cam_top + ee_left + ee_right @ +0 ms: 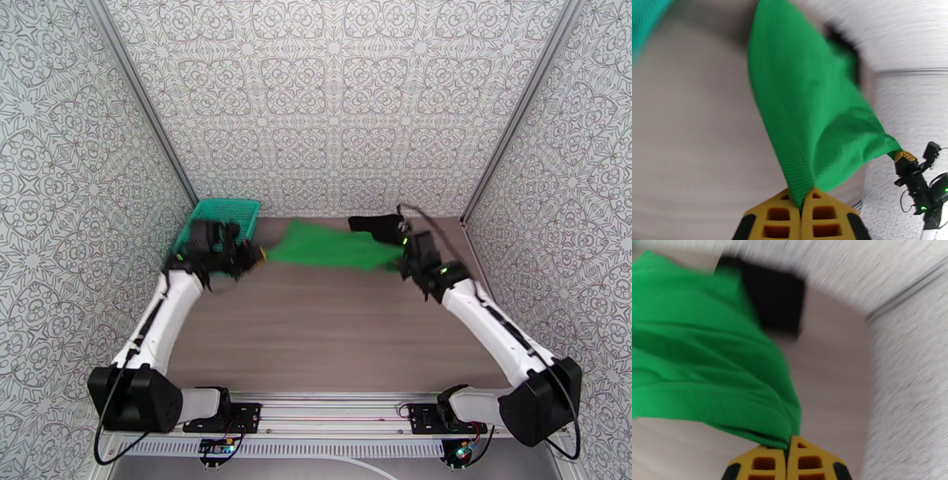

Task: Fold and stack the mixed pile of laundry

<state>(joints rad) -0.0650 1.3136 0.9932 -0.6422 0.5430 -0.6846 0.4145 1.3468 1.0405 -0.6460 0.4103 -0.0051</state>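
Note:
The robot's right gripper should next pull back toward the base and down, so that it lays the T-shirt's sleeve on the bare wooden tabletop and lets go.
The bright green T-shirt (332, 249) hangs stretched between both grippers above the far part of the table. My left gripper (257, 254) is shut on its left end; in the left wrist view the yellow fingers (780, 215) pinch a ribbed edge of the green T-shirt (809, 110). My right gripper (401, 256) is shut on the right end, and in the right wrist view the ribbed hem of the green T-shirt (703, 370) enters my right gripper (788, 453). The black garment (379, 225) lies folded on the table at the back right, behind the shirt, also blurred (778, 303).
A teal-green mesh basket (221, 217) stands at the back left corner, right behind the left wrist. Patterned walls close in the table on three sides. Bare wooden tabletop (316, 331) stretches from the shirt to the arm bases.

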